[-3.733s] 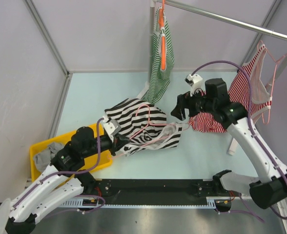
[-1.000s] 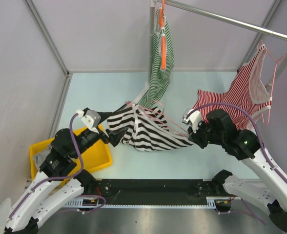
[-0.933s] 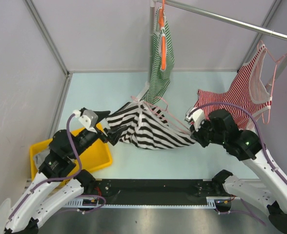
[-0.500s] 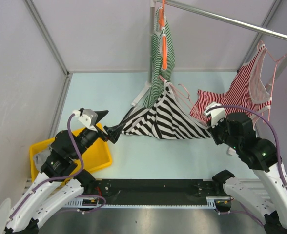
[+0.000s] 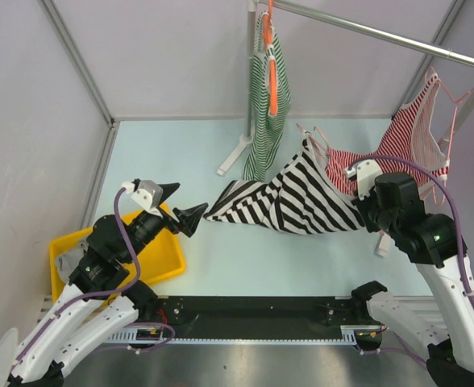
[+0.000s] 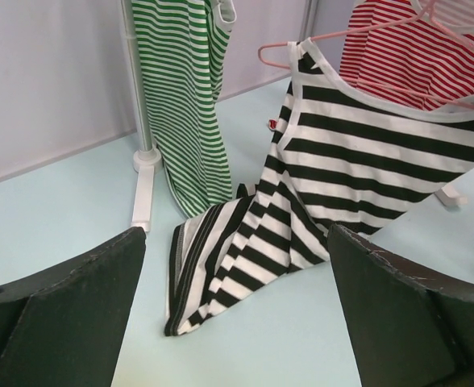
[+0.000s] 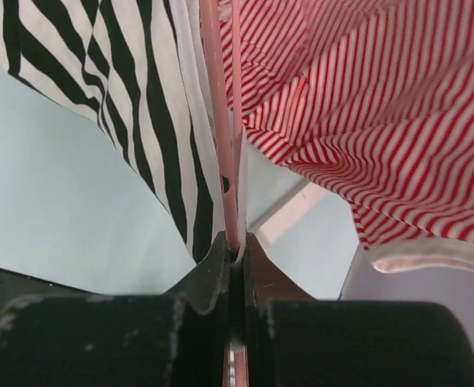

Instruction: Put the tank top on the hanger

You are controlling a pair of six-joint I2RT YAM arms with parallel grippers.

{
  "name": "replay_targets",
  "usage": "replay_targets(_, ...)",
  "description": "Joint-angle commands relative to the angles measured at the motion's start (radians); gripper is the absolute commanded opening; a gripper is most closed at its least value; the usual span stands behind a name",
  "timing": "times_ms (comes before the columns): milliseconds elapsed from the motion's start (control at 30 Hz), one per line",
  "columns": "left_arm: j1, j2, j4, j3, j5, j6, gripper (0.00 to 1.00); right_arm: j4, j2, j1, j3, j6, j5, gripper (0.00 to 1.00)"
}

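Note:
I need to raise my right gripper outward next, hook the hanger over the bar near the red top and release it, because the bar is above my gripper.
The black-and-white striped tank top hangs on the pale pink hanger, whose hook sticks up above the neckline. My right gripper is shut on the hanger's wire together with the top's pale edging, at the garment's right end. The tank top slopes down to the left, and its lower corner rests on the table. My left gripper stands wide open just left of that corner, touching nothing. In the left wrist view the corner lies ahead of the gripper, between its fingers and apart from both.
A green striped top on an orange hanger hangs from the rail, beside the rack's white post and foot. A red striped top hangs right behind my right gripper. A yellow bin with grey cloth sits under the left arm.
The right arm has carried the hanger and tank top up and to the right, toward the red top. The cloth has drawn away from the left gripper, which has opened and risen.

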Motion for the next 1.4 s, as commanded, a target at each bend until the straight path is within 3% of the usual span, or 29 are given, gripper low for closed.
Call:
replay_targets(0,0.000,0.003,0.032,-0.001,0.006,-0.011,0.99,-0.049,0.015,-0.025,0.133,0.036,0.138,0.00)
replay_targets(300,0.002,-0.016,0.029,-0.001,0.017,-0.008,1.00,-0.131,0.123,-0.048,0.336,0.086,0.232,0.00)
replay_targets(800,0.004,-0.037,0.017,-0.003,0.034,-0.010,0.99,-0.163,0.292,-0.059,0.707,0.168,0.256,0.00)
replay_targets(1000,0.004,-0.057,0.015,-0.006,0.042,-0.013,0.99,-0.126,0.362,-0.110,0.756,0.166,0.166,0.00)
replay_targets(1367,0.002,-0.062,0.011,-0.010,0.049,-0.013,0.99,-0.030,0.482,-0.352,0.838,0.185,-0.133,0.00)
